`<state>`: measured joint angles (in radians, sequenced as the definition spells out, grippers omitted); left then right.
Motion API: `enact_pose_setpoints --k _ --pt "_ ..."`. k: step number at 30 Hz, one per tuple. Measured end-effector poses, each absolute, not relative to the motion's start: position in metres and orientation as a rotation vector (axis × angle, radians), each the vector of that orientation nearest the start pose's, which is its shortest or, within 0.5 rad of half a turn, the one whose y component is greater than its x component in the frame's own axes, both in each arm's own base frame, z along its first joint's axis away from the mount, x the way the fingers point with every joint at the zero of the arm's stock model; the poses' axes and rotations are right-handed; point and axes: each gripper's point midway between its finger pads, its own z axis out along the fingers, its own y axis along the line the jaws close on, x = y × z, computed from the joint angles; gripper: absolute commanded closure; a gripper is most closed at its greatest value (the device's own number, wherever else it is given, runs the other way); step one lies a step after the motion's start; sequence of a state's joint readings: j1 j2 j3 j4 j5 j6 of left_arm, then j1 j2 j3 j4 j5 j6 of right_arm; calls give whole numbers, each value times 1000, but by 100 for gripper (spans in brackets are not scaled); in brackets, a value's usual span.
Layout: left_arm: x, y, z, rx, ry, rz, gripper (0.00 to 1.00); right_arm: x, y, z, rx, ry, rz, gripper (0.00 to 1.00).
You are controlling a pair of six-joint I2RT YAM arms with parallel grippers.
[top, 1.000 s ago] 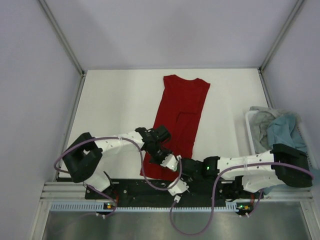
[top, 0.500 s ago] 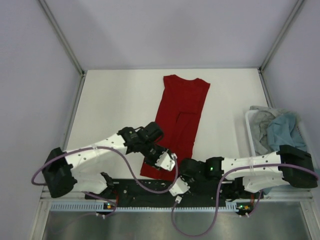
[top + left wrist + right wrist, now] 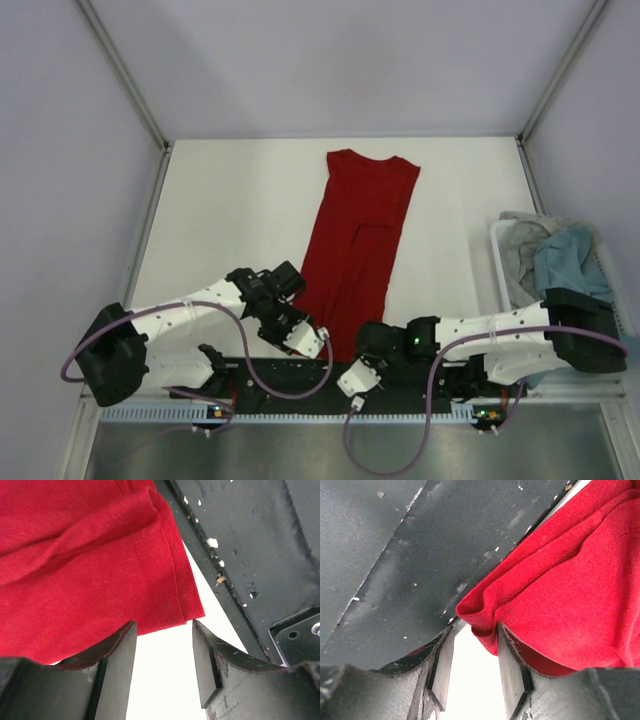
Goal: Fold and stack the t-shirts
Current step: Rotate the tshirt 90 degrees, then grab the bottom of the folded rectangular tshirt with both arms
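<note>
My left gripper, its open fingertips just short of the red hem's near corner, should next move toward my right gripper onto it and close.
The deep red t-shirt [image 3: 358, 225] lies folded into a long strip down the middle of the white table. My left gripper [image 3: 300, 332] is at its near left corner. In the left wrist view the gripper [image 3: 163, 626] is open and empty, with the red hem corner [image 3: 185, 605] just beyond the fingertips. My right gripper [image 3: 362, 362] is at the near right corner. In the right wrist view the jaws [image 3: 476, 630] are open, and a bunched red hem corner [image 3: 480, 615] lies between the tips against the right finger [image 3: 509, 655]. The teal-blue shirt [image 3: 568, 260] and the light grey shirt [image 3: 518, 250] lie crumpled in a basket.
A white basket [image 3: 496, 262] stands at the table's right edge. The black base plate [image 3: 300, 378] runs along the near edge, right beside both grippers, and it shows in both wrist views [image 3: 260, 555] [image 3: 395, 555]. Grey walls close in the left, back and right.
My left gripper has moved from on top of the shirt toward the near edge, to the hem's left corner. My right gripper has stayed near the hem's right corner.
</note>
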<state>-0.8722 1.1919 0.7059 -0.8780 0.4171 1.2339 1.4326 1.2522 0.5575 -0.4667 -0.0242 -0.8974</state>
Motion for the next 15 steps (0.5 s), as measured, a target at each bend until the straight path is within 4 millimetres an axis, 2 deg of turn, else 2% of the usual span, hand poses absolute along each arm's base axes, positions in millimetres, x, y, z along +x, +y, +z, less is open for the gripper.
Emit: enact_pose_setpoints --k 3,6,8,9,11,15 --pt "109 -173 34 -2921 -1573 571 47 62 234 12 -2531 1091 173 66" --pt "111 -166 21 -2886 -1557 521 49 61 233 11 -2532 1102 178 83" --pt "112 -164 15 -2875 -1550 505 53 59 238 12 -2518 1098 202 90" --pt "113 -165 15 -2881 -1554 502 57 57 240 12 -2511 1099 213 93" --pt "114 -167 15 -2886 -1561 501 70 56 243 13 -2502 1098 231 99" --pt "116 -172 15 -2899 -1578 522 95 54 244 14 -2487 1111 247 100"
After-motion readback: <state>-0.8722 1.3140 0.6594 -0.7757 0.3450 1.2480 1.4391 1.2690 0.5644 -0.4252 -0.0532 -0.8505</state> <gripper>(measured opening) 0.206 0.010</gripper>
